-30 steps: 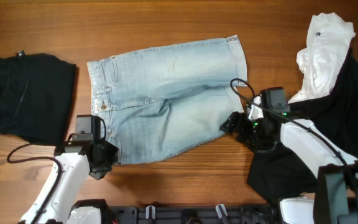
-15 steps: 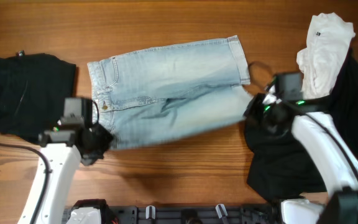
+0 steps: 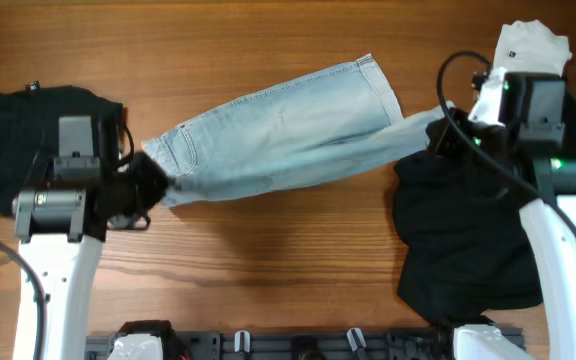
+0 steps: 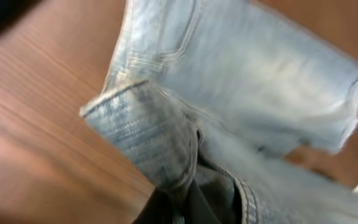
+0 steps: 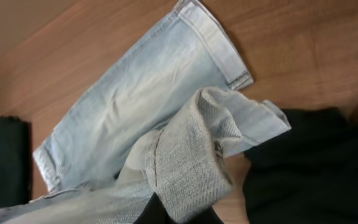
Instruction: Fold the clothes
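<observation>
The robot's right gripper should next move the held hem outward and down toward the other leg's hem (image 3: pixel 379 87) (image 5: pixel 215 43), because that leg already lies flat on the wood.
Light blue denim shorts (image 3: pixel 278 140) hang stretched between my two grippers, slanting across the table's middle. My left gripper (image 3: pixel 153 190) is shut on the waistband end; in the left wrist view the folded waistband (image 4: pixel 148 130) bunches over the dark fingertips (image 4: pixel 188 208). My right gripper (image 3: pixel 436 135) is shut on a leg hem. The right wrist view shows that hem (image 5: pixel 197 149) turned inside out and wrapped over my gripper (image 5: pixel 179 214), with the other leg (image 5: pixel 142 93) lying flat on the wood beyond.
A folded black garment (image 3: pixel 28 150) lies at the left edge. A loose black garment (image 3: pixel 468 240) spreads over the right side, with a white garment (image 3: pixel 523 70) crumpled at its far end. Bare wood (image 3: pixel 288 270) runs along the near side.
The right gripper shut on the leg hem. Both arms rose and swung toward the far side, lifting the shorts' near edge and pulling the shorts taut between them.
</observation>
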Motion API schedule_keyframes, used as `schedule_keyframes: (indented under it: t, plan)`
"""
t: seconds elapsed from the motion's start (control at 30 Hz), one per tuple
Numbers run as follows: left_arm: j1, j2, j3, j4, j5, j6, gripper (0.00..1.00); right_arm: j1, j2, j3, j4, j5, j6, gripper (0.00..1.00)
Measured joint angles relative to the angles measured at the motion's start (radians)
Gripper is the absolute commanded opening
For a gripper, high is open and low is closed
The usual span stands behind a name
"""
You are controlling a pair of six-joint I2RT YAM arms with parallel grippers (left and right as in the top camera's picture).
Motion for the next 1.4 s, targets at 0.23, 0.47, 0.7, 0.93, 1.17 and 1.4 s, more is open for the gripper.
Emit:
schedule_keyframes:
  t: [0.23,0.47,0.7,0.93,1.17,1.4]
  plan:
    - [-0.003,0.371,0.008,0.352,-0.017,-0.001,0.04,0.0,0.305,0.003,0.304,-0.023,-0.004,0.06]
    - [-0.003,0.546,0.008,0.595,-0.1,-0.059,0.52,0.027,0.569,0.008,0.735,-0.084,0.013,0.5]
    - [0.042,0.577,0.01,0.492,-0.158,-0.084,0.71,0.051,0.609,0.012,0.644,-0.09,0.002,0.5]
    - [0.094,0.577,-0.001,0.383,-0.166,-0.08,0.8,0.077,0.596,0.014,0.473,-0.161,-0.068,0.53]
    - [0.094,0.712,-0.043,0.456,-0.036,-0.075,0.42,0.231,0.558,0.014,0.487,-0.154,-0.12,0.56]
    - [0.107,0.735,-0.023,0.428,0.099,0.013,0.04,0.35,0.558,0.014,0.471,-0.119,-0.138,0.41]
